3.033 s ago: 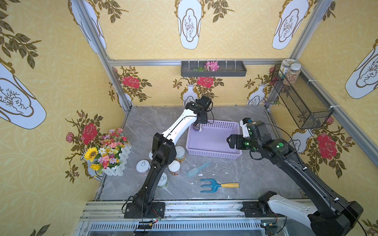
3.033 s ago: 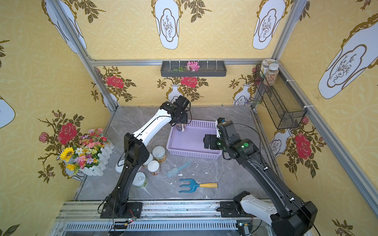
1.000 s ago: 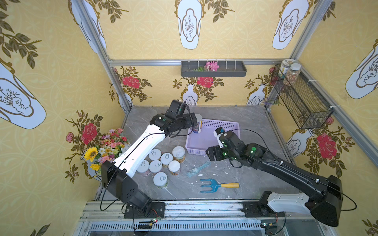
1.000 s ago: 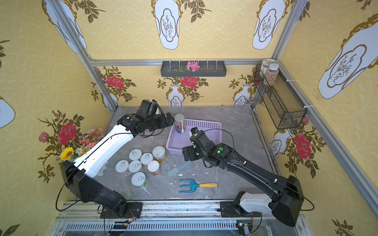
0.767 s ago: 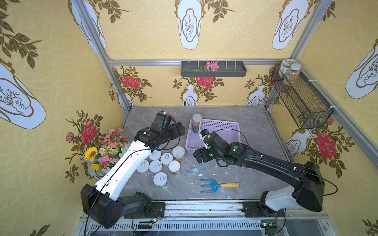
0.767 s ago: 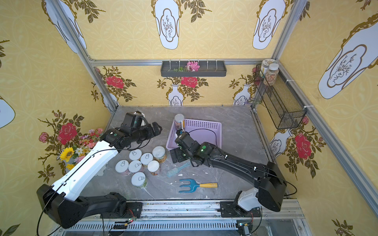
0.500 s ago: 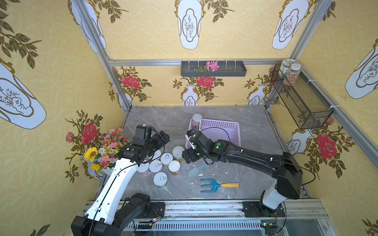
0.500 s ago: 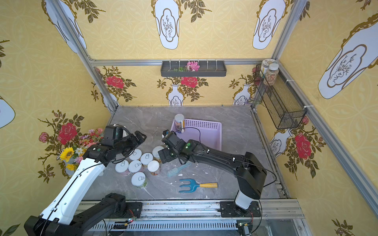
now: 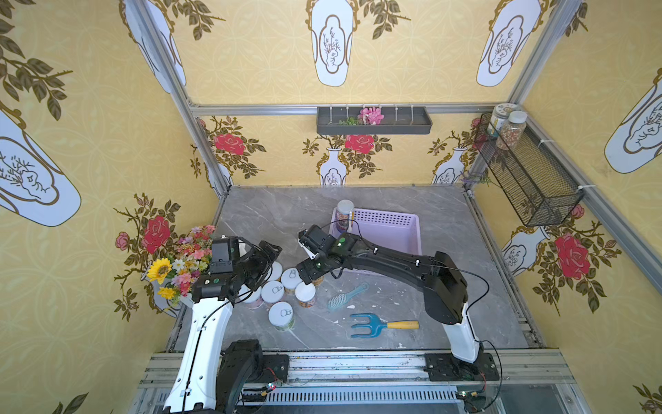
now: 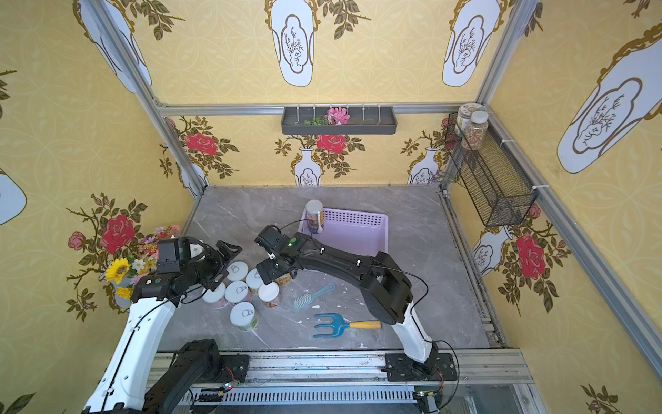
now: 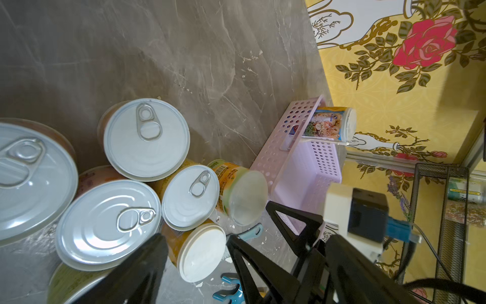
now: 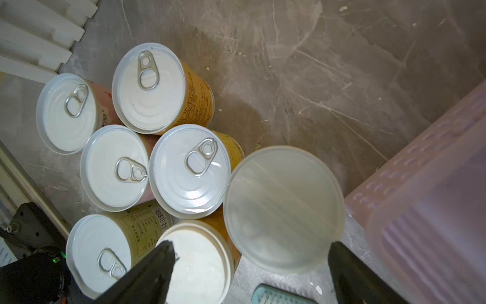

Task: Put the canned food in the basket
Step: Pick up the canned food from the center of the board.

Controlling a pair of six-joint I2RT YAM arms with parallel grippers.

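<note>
My right gripper is open, and the cloudy lid is still below and slightly outward of its open fingers. Next I need to lower it outward around the orange-and-green can [image 10: 283, 279] [image 12: 284, 210] and close on it.
The lilac basket [image 9: 394, 234] sits mid-table, and one tall can [image 9: 345, 215] stands upright in its far left corner. Several pull-tab cans [image 9: 283, 313] cluster on the table to its front left, also seen in the right wrist view [image 12: 189, 171]. My right gripper [image 9: 310, 274] hangs open over a can with a cloudy plastic lid [image 12: 284, 208], and its fingers [image 12: 157, 265] straddle that lid without touching it. My left gripper [image 9: 267, 256] is open above the far left of the cluster. Between its fingers in the left wrist view lies a white-lidded can [image 11: 201, 252].
A teal hairbrush [image 9: 346, 295] and a blue garden fork [image 9: 379, 325] lie in front of the basket. A flower pot with a white fence [image 9: 179, 272] stands at the left wall. A black wire basket [image 9: 526, 172] with jars [image 9: 510, 129] hangs on the right wall.
Both arms have swung away from the basket, left to the can cluster, my left one also toward the front and my right one down. The tall can stays in the basket's corner.
</note>
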